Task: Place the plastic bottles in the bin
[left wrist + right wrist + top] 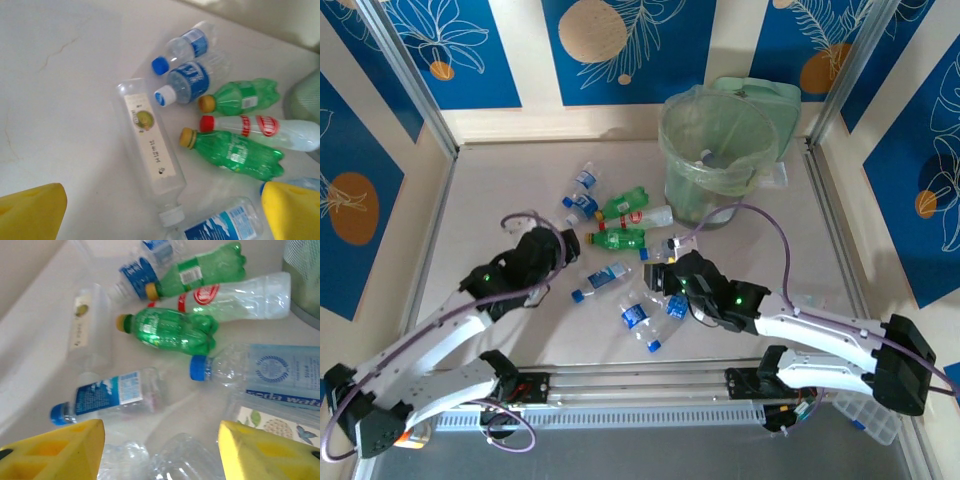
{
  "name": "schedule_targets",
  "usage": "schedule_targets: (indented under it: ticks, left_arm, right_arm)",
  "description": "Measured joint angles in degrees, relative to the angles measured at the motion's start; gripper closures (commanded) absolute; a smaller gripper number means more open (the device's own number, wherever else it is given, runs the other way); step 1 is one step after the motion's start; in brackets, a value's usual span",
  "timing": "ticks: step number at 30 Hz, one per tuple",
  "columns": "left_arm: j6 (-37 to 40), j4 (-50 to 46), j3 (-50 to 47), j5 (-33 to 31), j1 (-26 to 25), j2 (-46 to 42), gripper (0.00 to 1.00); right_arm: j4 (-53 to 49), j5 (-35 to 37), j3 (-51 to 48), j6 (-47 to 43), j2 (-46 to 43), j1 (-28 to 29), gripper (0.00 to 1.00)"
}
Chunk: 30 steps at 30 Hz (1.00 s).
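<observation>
I should move my left gripper outward and down next, and turn it so its fingers go around the long sides of the square bottle, which lies slanted below and outward.
The bin [718, 150] stands at the far right of the table, with one bottle visible inside. Several bottles lie in front of it: two green ones [625, 205] [618, 238], a white one with a red cap [656, 215] and clear blue-labelled ones [583, 182] [605, 277] [635, 317]. My left gripper [568, 248] is open above a clear square bottle with a white label [150, 145], its yellow fingers [30, 212] wide apart. My right gripper [662, 282] is part open, and two clear bottles lie on the table below its fingers [270, 452], untouched.
A flat pale-green lid [775, 100] leans behind the bin. A clear compartment box [868, 418] sits at the near right corner. Metal frame rails [430, 215] border the table on the left and right. Bare table [500, 180] stretches to the far left.
</observation>
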Motion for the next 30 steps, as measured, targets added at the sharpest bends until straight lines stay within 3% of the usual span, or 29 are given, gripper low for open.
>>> schedule_targets:
  ticks: [5, 8, 17, 30]
  left_arm:
    - [-1.6, -0.68, 5.44, 8.11, 10.27, 13.6, 0.01]
    - [-1.62, -0.09, 8.17, 11.5, 13.53, 21.99, 0.01]
    - [-1.79, 0.24, 17.25, 16.35, 15.69, 40.74, 0.01]
    - [-3.69, 2.75, 18.99, 20.15, 20.04, 50.05, 0.19]
  right_arm:
    - [2.49, 2.1, -2.1, 0.0, -5.05, 0.28, 0.38]
    - [3.04, 2.36, -2.4, -0.02, -6.75, 0.28, 0.38]
    - [3.61, 1.75, -2.4, -0.46, -6.27, 0.28, 0.38]
    - [3.54, 1.42, -2.38, -0.44, -4.46, 0.28, 0.38]
